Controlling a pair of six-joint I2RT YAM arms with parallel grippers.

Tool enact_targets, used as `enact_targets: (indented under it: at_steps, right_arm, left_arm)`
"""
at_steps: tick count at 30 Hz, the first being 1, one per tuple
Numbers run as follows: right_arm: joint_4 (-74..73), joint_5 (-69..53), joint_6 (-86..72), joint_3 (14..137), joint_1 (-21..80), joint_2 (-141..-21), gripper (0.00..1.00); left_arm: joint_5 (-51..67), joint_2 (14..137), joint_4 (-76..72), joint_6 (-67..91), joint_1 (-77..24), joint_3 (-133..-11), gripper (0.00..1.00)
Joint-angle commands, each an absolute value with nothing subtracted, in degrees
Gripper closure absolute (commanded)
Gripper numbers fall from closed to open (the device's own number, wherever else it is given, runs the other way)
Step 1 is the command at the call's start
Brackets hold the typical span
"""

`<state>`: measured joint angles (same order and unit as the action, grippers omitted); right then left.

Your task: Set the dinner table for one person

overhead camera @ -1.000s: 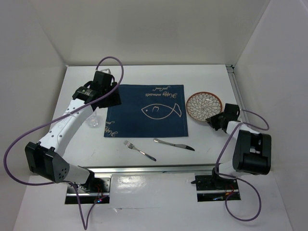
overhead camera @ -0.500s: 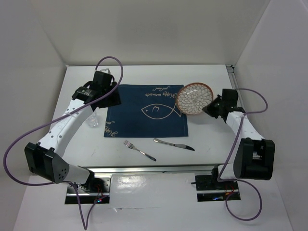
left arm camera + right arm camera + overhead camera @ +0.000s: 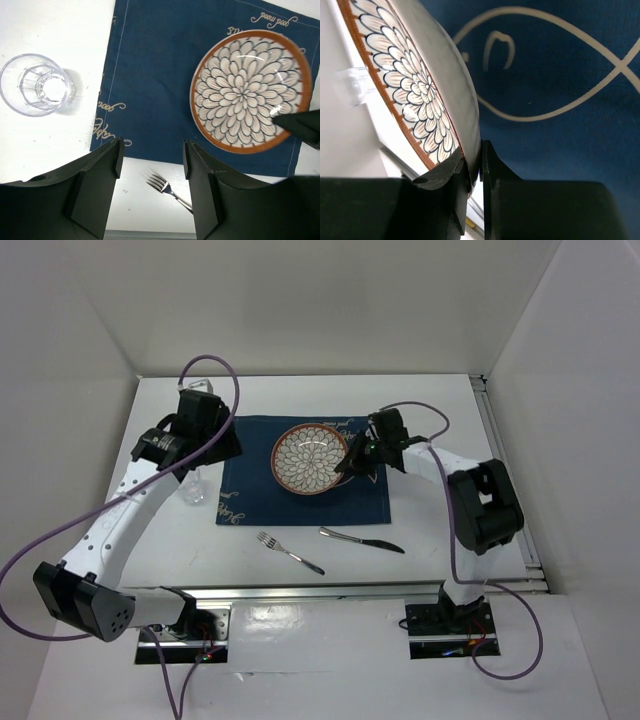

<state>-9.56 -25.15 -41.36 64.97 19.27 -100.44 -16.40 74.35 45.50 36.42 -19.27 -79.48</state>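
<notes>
The plate still hangs over the fish placemat. My right gripper should move down toward the middle of the placemat next and let go of the plate's rim there.
A flower-patterned plate with an orange rim [image 3: 311, 458] hangs over the navy fish placemat [image 3: 250, 495] on the white dinner table [image 3: 300, 400]. My right gripper [image 3: 352, 458] is shut on the plate's right rim; in the right wrist view the rim [image 3: 470, 150] sits clamped between the fingers, plate tilted above the fish drawing. My left gripper [image 3: 212, 452] is open and empty, high over the mat's left edge. Its wrist view shows the plate [image 3: 250, 91], the clear glass [image 3: 37, 84] and the fork [image 3: 167, 189].
A fork [image 3: 288, 551] and a knife [image 3: 362, 540] lie on the table in front of the mat. A clear glass [image 3: 194, 490] stands left of the mat, under the left arm. A metal rail [image 3: 505, 470] runs along the table's right edge.
My right gripper has carried the plate from the table's right side leftward to over the middle of the placemat. The left arm has shifted slightly left.
</notes>
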Motion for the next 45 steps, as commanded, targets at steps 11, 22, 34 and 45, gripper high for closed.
enact_targets:
  at_steps: [11, 22, 34, 45]
  right_arm:
    - [4.0, -31.7, -48.3, 72.5, 21.4, -109.3, 1.00]
    - [6.4, -33.4, -50.6, 71.2, 21.4, -112.9, 1.00]
    - [0.3, -31.1, -48.9, 71.8, 21.4, -112.3, 0.44]
    - [-16.5, -9.9, -38.9, 75.2, 24.2, -96.6, 0.02]
  left_arm:
    - [-17.8, 70.8, 46.6, 37.6, -18.5, -76.8, 0.33]
    - [-17.8, 70.8, 46.6, 37.1, -18.5, -75.8, 0.33]
    - [-17.2, 70.8, 46.6, 37.1, -18.5, -75.8, 0.33]
    - [-16.1, 70.8, 46.6, 38.1, -18.5, -75.2, 0.33]
